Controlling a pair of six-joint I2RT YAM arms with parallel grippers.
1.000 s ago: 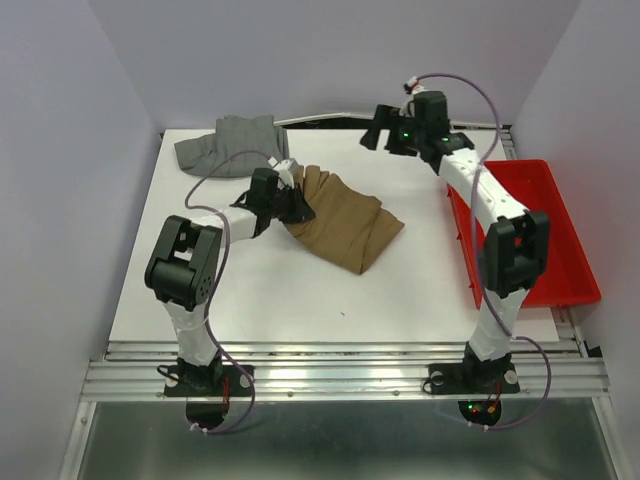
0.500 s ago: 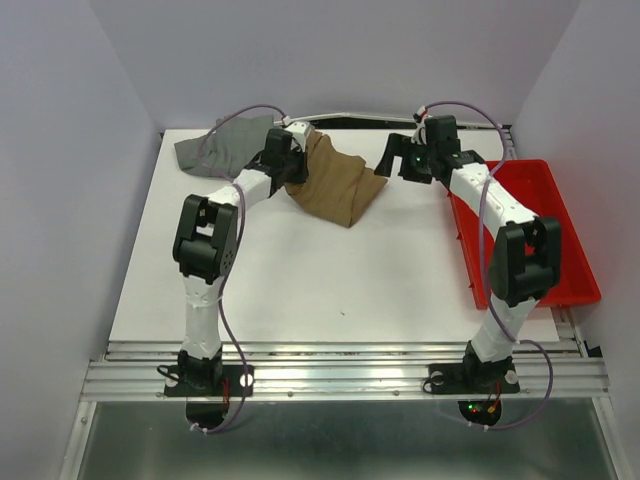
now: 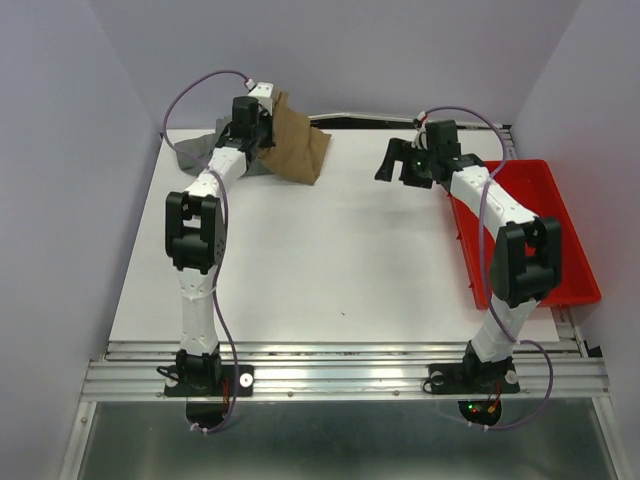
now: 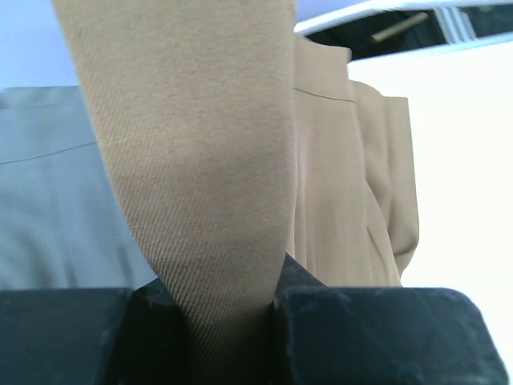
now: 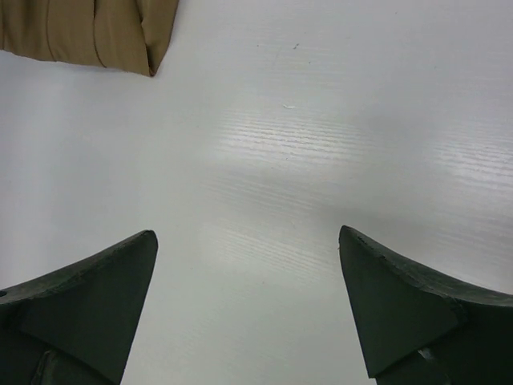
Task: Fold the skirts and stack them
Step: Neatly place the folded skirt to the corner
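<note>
My left gripper rises slightly next, moves to the left in the top view, then comes down onto the grey skirt [image 3: 208,148] [image 4: 65,196]. The tan skirt overlaps only the grey skirt's edge.
A folded tan skirt [image 3: 296,140] hangs from my left gripper [image 3: 262,112] at the table's far left, above the edge of a grey skirt [image 3: 196,152] lying there. In the left wrist view the tan skirt [image 4: 208,160] is pinched between both fingers, with the grey skirt [image 4: 48,200] below on the left. My right gripper [image 3: 388,162] is open and empty over bare table at the far right; its wrist view shows the tan skirt's corner [image 5: 96,32] at top left.
A red bin [image 3: 560,235] stands along the table's right edge beside the right arm. The white table [image 3: 330,260] spreads in front of both arms. Grey walls close in the back and sides.
My left gripper has carried the tan skirt from the table's middle back and left, up over the grey skirt. My right gripper has moved slightly down and toward the centre.
</note>
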